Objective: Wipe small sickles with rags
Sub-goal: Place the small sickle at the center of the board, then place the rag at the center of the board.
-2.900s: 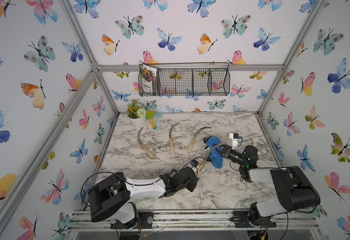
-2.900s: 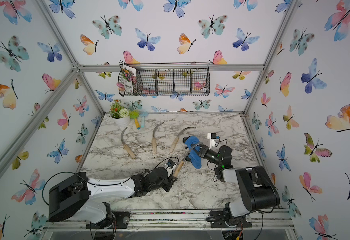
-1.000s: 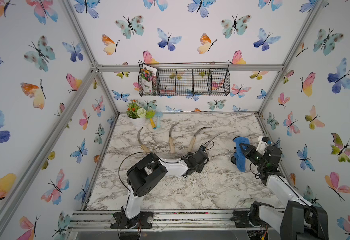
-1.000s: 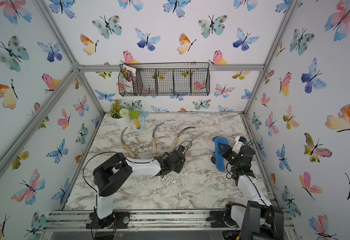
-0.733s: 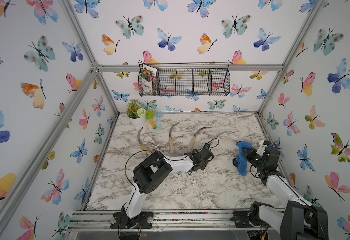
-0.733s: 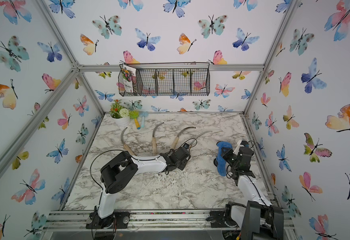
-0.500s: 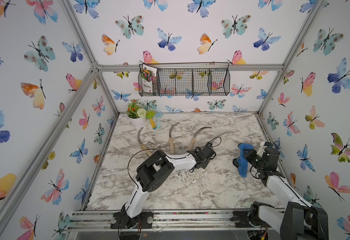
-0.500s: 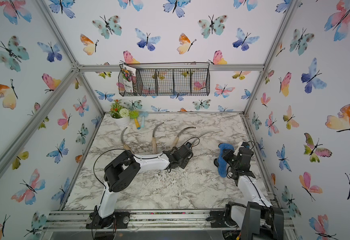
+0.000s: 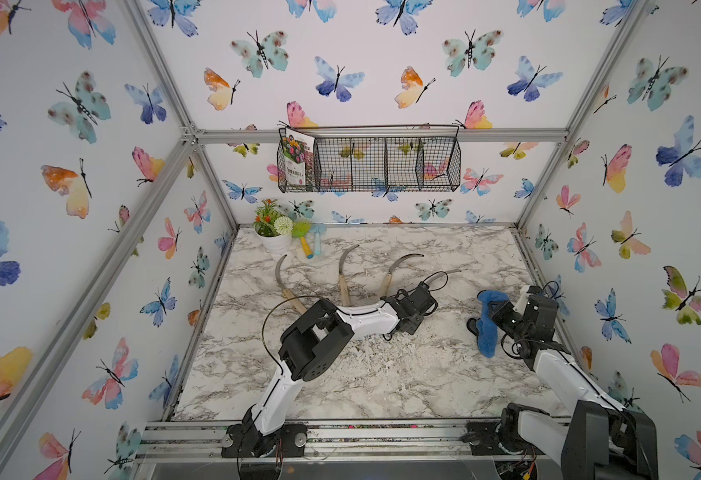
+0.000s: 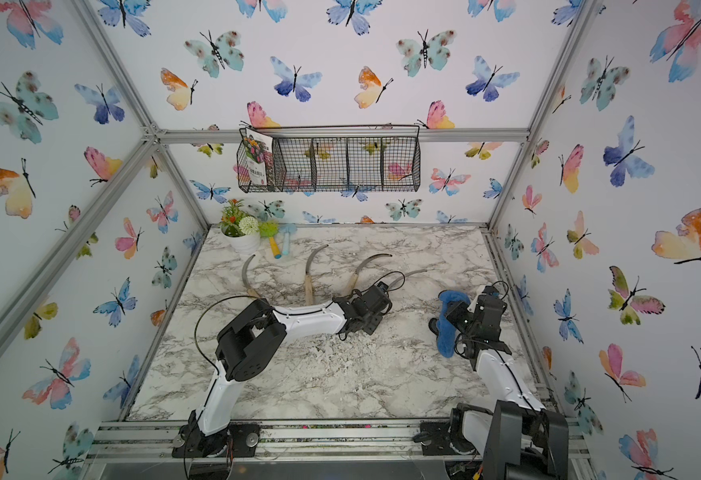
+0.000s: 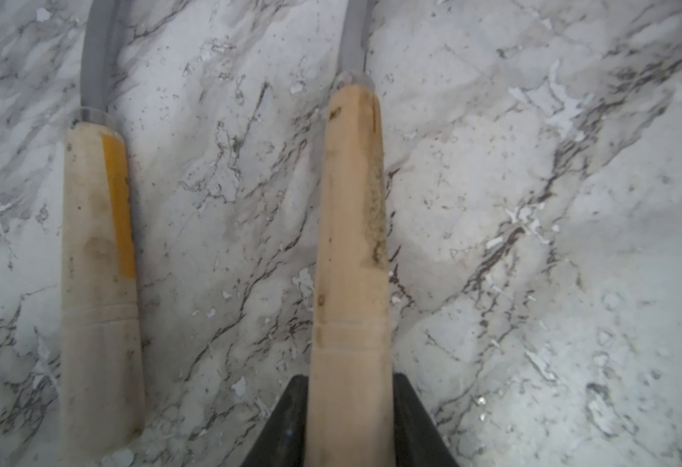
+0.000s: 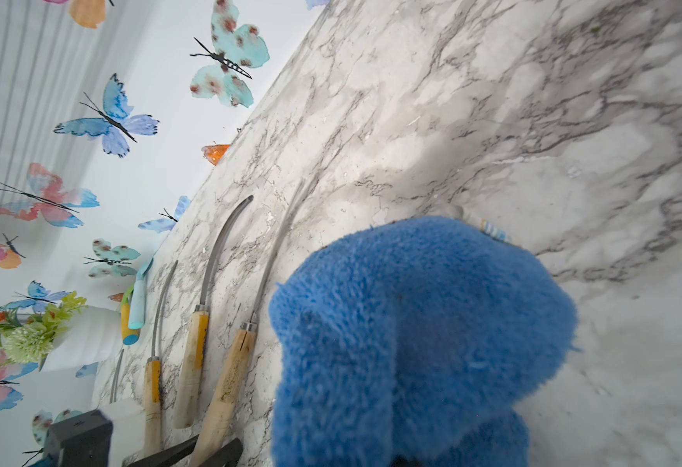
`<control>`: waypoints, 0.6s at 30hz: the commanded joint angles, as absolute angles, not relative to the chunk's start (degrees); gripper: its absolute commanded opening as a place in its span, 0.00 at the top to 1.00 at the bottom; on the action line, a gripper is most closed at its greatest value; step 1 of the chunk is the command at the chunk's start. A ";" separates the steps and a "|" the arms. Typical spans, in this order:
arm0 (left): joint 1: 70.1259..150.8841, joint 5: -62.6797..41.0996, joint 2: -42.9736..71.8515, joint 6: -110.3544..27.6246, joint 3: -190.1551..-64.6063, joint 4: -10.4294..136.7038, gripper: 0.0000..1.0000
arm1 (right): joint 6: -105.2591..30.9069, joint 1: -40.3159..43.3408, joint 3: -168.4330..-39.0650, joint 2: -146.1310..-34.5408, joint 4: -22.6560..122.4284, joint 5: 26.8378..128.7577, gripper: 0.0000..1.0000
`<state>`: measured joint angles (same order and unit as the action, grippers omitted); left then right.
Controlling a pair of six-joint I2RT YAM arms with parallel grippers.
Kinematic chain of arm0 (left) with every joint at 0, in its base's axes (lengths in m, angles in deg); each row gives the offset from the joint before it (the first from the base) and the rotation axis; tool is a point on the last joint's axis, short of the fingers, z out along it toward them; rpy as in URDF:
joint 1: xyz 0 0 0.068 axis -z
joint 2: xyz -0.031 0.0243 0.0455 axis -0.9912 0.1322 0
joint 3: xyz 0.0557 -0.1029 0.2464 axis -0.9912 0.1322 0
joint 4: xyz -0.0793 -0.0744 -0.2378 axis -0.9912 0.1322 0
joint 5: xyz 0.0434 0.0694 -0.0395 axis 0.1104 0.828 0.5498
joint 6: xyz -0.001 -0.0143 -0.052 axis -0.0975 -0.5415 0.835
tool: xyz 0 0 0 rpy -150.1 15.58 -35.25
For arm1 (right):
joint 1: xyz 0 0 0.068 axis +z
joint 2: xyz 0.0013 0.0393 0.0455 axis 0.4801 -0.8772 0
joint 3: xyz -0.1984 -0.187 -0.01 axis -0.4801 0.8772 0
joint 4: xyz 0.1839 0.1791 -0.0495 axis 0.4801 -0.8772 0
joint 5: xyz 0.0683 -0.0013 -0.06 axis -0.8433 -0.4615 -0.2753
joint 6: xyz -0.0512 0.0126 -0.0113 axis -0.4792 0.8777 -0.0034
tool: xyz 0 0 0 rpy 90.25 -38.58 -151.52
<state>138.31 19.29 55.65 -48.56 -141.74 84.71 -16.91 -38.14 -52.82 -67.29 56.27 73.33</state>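
The patch of marble beside the crumbs is empty, so my right gripper needs to swing toward the table's middle, bring the rag point(image 9: 486, 332) down there and let go of it.
Three small sickles point(image 9: 278, 272) point(image 9: 343, 272) point(image 9: 398, 266) lie fanned at the back of the marble table point(image 9: 382, 395). A fourth point(image 9: 448, 272) lies beside them, and its pale handle point(image 11: 349, 242) runs between the black fingers of my left gripper point(image 9: 419, 307), which sit tight against both its sides. The neighbouring handle point(image 11: 96, 263) lies alongside, apart from the gripper. My right gripper point(image 9: 491, 316) is shut on the blue rag point(image 9: 486, 332) near the right wall. The rag point(image 12: 412, 331) hangs down and hides the right fingers. The left gripper point(image 12: 206, 449) also shows in the right wrist view.
A white pot of flowers point(image 9: 276, 235) and the yellow and light-blue toy tools point(image 9: 311, 247) stand at the back left corner. A wire basket point(image 9: 367, 164) hangs on the back wall. White crumbs point(image 9: 378, 353) speckle the table's middle. Aluminium frame posts edge the table.
The left gripper shifted the fourth sickle slightly right. The right gripper drew the rag off to the right side.
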 commanded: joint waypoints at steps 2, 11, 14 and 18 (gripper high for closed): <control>137.94 18.75 61.78 -48.81 -144.30 96.02 0.62 | -19.44 -38.42 -55.73 -68.63 51.42 74.44 0.98; 137.89 19.75 48.61 -45.01 -137.55 88.57 0.24 | -18.73 -38.18 -55.80 -69.41 50.36 74.25 0.98; 137.87 20.11 37.74 -42.89 -132.19 84.99 0.01 | -19.71 -33.94 -57.07 -70.87 49.91 76.54 0.98; 136.59 22.64 22.22 -38.36 -125.13 82.10 0.01 | -18.95 -19.97 -60.64 -75.20 47.86 85.97 0.98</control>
